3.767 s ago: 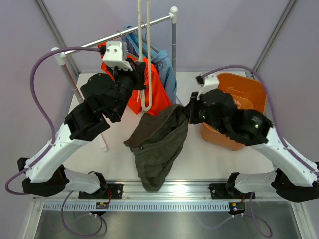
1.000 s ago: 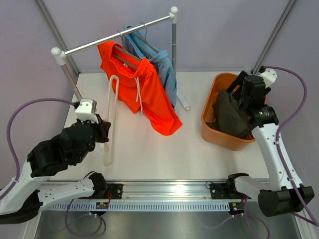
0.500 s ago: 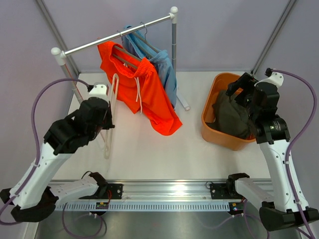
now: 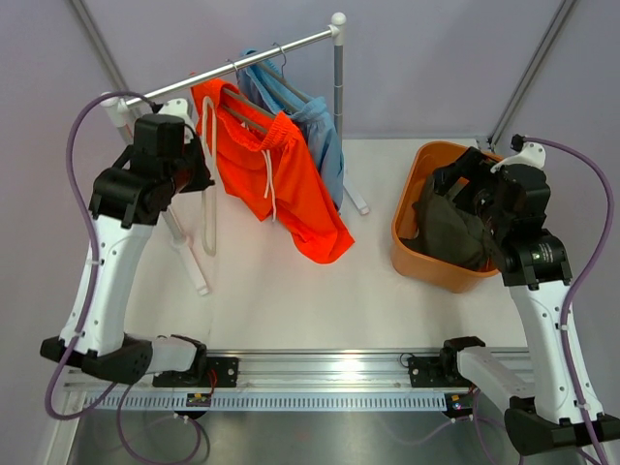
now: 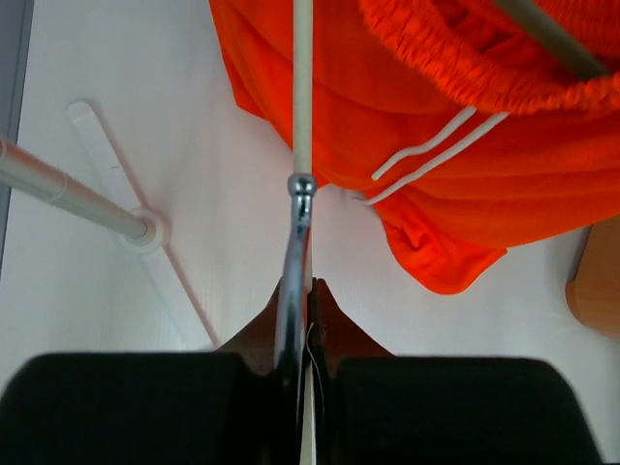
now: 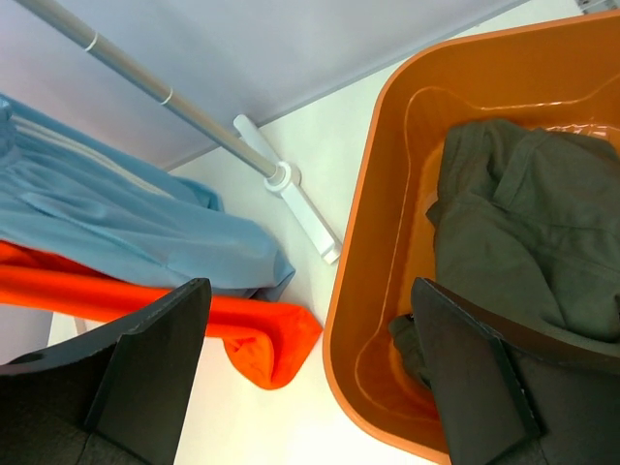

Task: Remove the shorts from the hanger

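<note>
Next, my left gripper will rise and move outward over the bare part of the bar beside the orange shorts [image 4: 279, 182], then release the hanger's hook there, since the hanger is empty.
My left gripper [image 4: 197, 167] is up beside the clothes rail [image 4: 242, 66], shut on the metal hook [image 5: 295, 242] of an empty white hanger [image 4: 206, 221] that dangles below it. The left wrist view shows the hook pinched between the jaws [image 5: 308, 291]. Bright orange shorts [image 4: 279, 182] and light blue shorts [image 4: 318, 134] hang on hangers from the rail. Dark olive shorts [image 4: 448, 231] lie in the orange tub [image 4: 407, 208]. My right gripper [image 4: 477, 189] hovers open above the tub with nothing between its fingers [image 6: 150, 363].
The rack's right post [image 4: 338, 107] and its white foot [image 6: 302, 211] stand between the hanging shorts and the tub. The left post's foot [image 5: 145, 232] lies on the white table below my left arm. Grey walls close in the back.
My left arm has lowered the empty hanger from high at the rail over to the rail's left end. The right gripper has opened over the tub, letting the dark olive shorts go into it.
</note>
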You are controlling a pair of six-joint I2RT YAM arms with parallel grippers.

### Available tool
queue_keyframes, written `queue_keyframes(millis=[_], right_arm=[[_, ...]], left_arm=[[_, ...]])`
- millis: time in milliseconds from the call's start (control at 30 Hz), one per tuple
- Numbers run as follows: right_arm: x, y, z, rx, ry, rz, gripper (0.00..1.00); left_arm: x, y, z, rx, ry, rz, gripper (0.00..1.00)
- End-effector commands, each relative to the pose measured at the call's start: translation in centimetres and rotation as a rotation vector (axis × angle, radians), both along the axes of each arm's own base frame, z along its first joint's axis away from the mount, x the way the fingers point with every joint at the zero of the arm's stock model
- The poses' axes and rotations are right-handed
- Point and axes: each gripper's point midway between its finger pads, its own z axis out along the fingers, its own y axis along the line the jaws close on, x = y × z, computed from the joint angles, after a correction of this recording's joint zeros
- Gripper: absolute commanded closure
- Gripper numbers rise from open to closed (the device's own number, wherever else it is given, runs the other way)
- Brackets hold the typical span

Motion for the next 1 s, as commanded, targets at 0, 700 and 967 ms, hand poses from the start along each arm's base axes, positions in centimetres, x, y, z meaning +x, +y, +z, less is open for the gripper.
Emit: queue_keyframes(millis=[0,700,967], right_arm=[[-1.1,0.7,2.5,0.009,-0.059,0.053,0.07],[-2.0,1.2,2.0,-0.005,-0.043,0.096,0.07],[-1.8,1.2,1.6,-0.012,-0.03,0.099,0.07]], left_arm=[[1.7,-0.5,4.2,-0.031,-0.1,-0.038,1.0],[9.0,4.0,7.7,-0.056,-0.168,0.123,1.0],[11.0,5.6,7.2,-0.063,-0.176,0.165,1.0]])
